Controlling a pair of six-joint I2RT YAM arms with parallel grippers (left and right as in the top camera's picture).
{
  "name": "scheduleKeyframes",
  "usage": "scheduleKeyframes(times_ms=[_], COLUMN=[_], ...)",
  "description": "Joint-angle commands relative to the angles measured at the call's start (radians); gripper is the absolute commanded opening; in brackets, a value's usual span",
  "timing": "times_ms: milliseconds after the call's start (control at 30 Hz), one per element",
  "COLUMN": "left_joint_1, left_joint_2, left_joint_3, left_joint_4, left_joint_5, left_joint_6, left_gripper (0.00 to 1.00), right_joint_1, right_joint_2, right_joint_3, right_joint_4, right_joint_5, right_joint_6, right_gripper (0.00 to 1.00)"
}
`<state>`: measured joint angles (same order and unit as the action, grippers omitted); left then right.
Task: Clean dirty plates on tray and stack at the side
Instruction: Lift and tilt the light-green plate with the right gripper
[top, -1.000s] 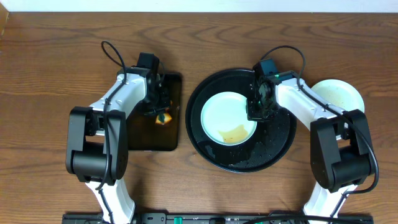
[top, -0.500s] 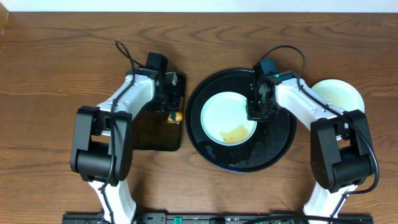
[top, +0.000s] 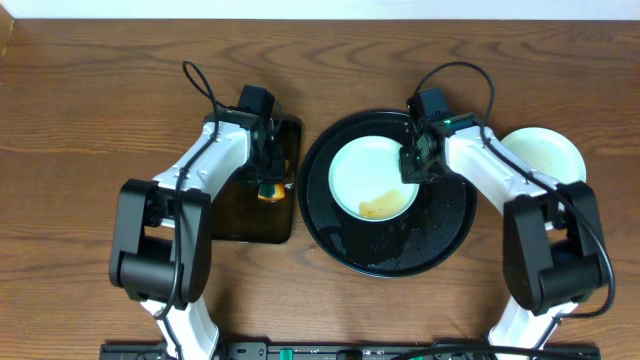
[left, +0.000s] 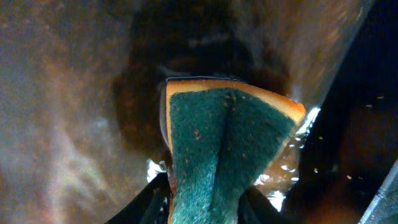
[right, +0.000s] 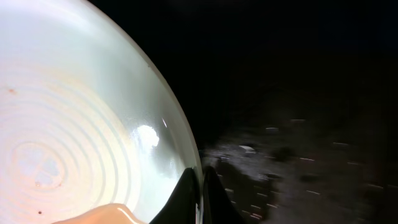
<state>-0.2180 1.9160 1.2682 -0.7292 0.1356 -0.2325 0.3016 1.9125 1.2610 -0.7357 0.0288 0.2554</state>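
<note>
Next, my right gripper rises and carries the mint plate toward the yellow plate (top: 545, 152), then releases it. The yellow plate lies to the gripper's right in the overhead view.
A pale mint plate (top: 372, 178) with a brown sauce smear lies in the round black tray (top: 350, 250). My right gripper (top: 410, 168) is shut on the plate's right rim; in the right wrist view both fingers pinch the plate (right: 81, 124) edge at my right gripper (right: 200, 183), over the wet tray (right: 298, 93). My left gripper (top: 268, 185) hangs over the rectangular black tray, with a green-and-yellow sponge (left: 224, 143) creased between its fingers at my left gripper (left: 208, 199). A pale yellow plate (top: 545, 152) rests on the bare wood at the far right.
The rectangular black tray (top: 240, 215) sits left of the round one, its wet floor showing brown liquid. My right arm (top: 500, 180) crosses part of the yellow plate. Bare wood-grain tabletop (top: 80, 130) spreads out on the left and along the back.
The mint plate has shifted a little toward the back right in my right gripper's hold. My left gripper swung right with the sponge, then came back slightly over the rectangular tray.
</note>
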Motion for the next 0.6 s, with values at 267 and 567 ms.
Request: scheduleKeyframes(times_ms=[267,567], left_joint_1=[0.006,0.006], left_joint_2=[-0.034,-0.034], left_joint_3=[-0.010,-0.010], left_joint_4=[-0.002,-0.003], left_joint_5=[-0.035,-0.035], left_joint_6=[-0.005,-0.005], left_gripper=[0.36,0.37], right_joint_1=[-0.008,-0.006], right_joint_2=[-0.298,-0.418], right_joint_3=[-0.004,-0.004], right_joint_4=[0.026,0.057], right_joint_5=[0.278,0.397], right_joint_6=[-0.153,-0.375], right_gripper=[0.01,0.01])
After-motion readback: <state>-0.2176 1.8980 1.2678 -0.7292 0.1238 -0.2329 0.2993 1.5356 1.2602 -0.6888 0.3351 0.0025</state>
